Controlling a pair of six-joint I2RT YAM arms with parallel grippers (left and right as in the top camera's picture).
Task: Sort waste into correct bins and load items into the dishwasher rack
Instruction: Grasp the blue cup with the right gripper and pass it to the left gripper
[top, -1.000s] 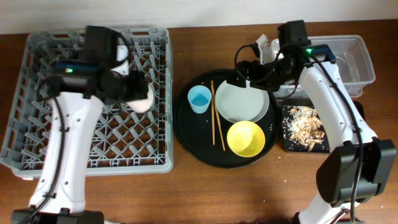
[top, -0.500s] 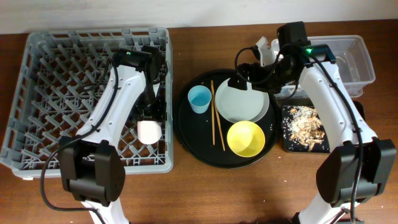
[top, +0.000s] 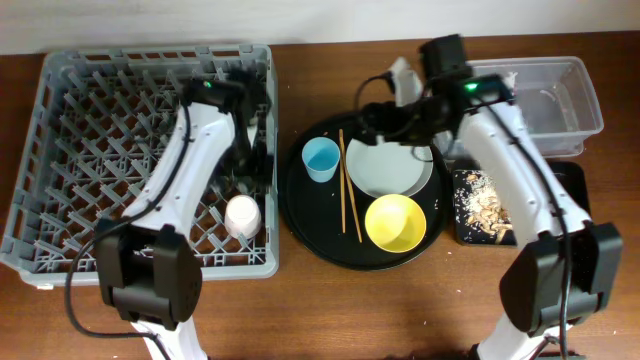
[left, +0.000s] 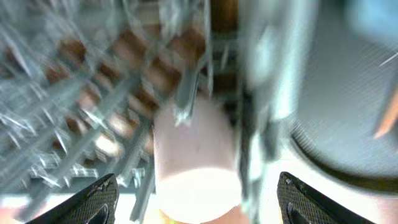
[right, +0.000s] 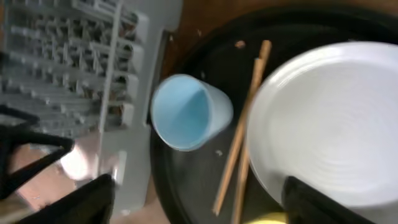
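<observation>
The blue cup (top: 321, 158) has its opening facing up, so my right gripper needs to move from the plate (top: 390, 165) toward it and go down to the blue cup's rim by the chopsticks.
The pink cup (top: 243, 215) lies in the grey dishwasher rack (top: 120, 150) near its right edge. My left gripper (top: 247, 185) hangs open just above it; in the left wrist view the cup (left: 196, 155) sits between the spread fingers (left: 196, 199), untouched. My right gripper (top: 372, 122) is open and empty above the grey plate (top: 390, 165), near the blue cup (top: 321, 158) and chopsticks (top: 347, 185). The right wrist view shows the blue cup (right: 186, 112), chopsticks (right: 239, 155) and plate (right: 329, 118) below its fingers (right: 199, 205). The yellow bowl (top: 396, 222) sits in front of the plate.
The dishes stand on a round black tray (top: 300, 215). A clear tub (top: 560, 95) is at the back right. A shallow black tray (top: 520, 235) holding flaky food scraps (top: 488, 205) lies in front of it. The wrapper is in the clear tub, mostly hidden by my right arm.
My left gripper carried the pink cup to the rack's right edge, let it go and opened. My right arm moved slightly left over the plate.
</observation>
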